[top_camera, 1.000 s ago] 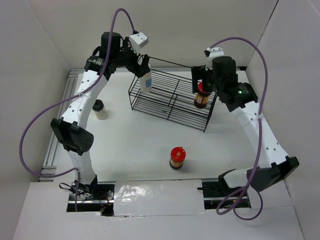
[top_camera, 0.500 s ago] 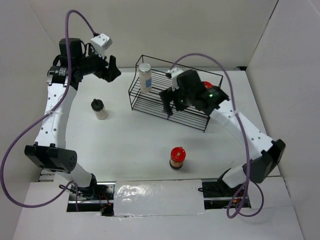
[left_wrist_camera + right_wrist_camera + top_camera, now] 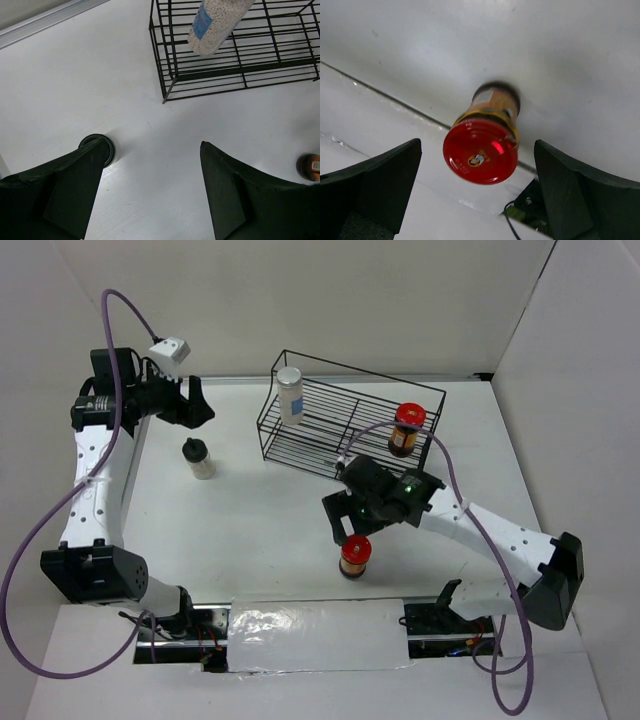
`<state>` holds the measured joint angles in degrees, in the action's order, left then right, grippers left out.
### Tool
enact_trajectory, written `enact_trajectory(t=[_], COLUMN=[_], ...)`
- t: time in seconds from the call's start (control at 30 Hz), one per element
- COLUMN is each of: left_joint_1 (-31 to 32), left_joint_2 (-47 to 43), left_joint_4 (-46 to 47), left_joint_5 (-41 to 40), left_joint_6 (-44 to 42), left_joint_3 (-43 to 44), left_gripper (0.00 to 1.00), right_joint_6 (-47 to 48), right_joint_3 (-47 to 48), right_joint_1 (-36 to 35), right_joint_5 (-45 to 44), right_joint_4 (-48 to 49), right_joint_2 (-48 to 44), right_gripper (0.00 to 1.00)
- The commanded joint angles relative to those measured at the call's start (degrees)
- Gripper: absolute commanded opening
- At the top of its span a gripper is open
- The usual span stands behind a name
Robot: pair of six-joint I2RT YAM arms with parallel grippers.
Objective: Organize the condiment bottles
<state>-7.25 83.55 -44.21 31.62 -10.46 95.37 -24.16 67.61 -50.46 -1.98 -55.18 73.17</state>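
The loose jar's lid lines up between my right gripper's fingers but is below them. My right gripper should go down and draw back around the loose jar's red lid (image 3: 356,549) (image 3: 480,151).
In the black wire rack (image 3: 340,440) a white-capped shaker (image 3: 290,394) stands at the left end and a red-lidded brown jar (image 3: 404,429) at the right end. A second red-lidded jar (image 3: 355,554) stands on the table near the front, and my right gripper (image 3: 342,532) hovers open just over it. In the right wrist view that jar's red lid (image 3: 480,152) sits between the spread fingers, untouched. A black-capped bottle (image 3: 200,458) stands left of the rack. My left gripper (image 3: 204,404) is open and empty above and behind it. The left wrist view shows its black cap (image 3: 106,146) by the left finger.
White walls close in the table at the back and on both sides. A metal rail (image 3: 115,500) runs along the left edge. In the left wrist view the rack's corner (image 3: 167,85) and the shaker (image 3: 215,25) lie ahead, and the loose jar (image 3: 310,167) is at far right.
The left gripper let go of the shaker in the rack and drew back left. The right gripper left its jar in the rack and swung down over the jar on the table.
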Motion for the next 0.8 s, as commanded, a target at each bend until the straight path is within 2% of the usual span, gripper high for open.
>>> enact_trajectory(t=[0.0,0.13,0.3,0.43,0.6,0.77], left_joint_1=[-1.0,-1.6,-2.1,-2.6,-3.0,-3.2], left_joint_2=[-2.2,-1.8,-1.3,-1.5,-1.3,-1.5], left_joint_4=[1.1,0.6,0.3,0.2,0.2,0.5], left_joint_5=[3.5,5.3,7.0,7.1,8.4,8.2], left_joint_6=[1.1,1.2,1.6,1.1,1.8,1.5], left_joint_3=[0.2,1.2,2.1,2.3,2.4,1.7], left_gripper=[0.88,0.87,0.87,0.87,0.87,0.87], right_joint_6=[-12.3,-19.6,-24.2,-27.2,-27.4,-23.2], right_joint_3=[-3.8,-4.8,-8.6,-10.2,-10.0,-9.3], right_joint_1=[-6.2,-11.9,-16.8,-17.4,-17.2,-17.4], right_joint_5=[-4.4,-13.1,-17.3,-18.9,-22.4,-20.4], right_joint_4=[-0.8,-3.8,0.9,0.2,0.5,3.0], right_joint_2=[-2.1,-1.1,1.1,2.2,1.1,1.9], right_gripper=[1.0,1.0,0.99,0.95,0.78,0.78])
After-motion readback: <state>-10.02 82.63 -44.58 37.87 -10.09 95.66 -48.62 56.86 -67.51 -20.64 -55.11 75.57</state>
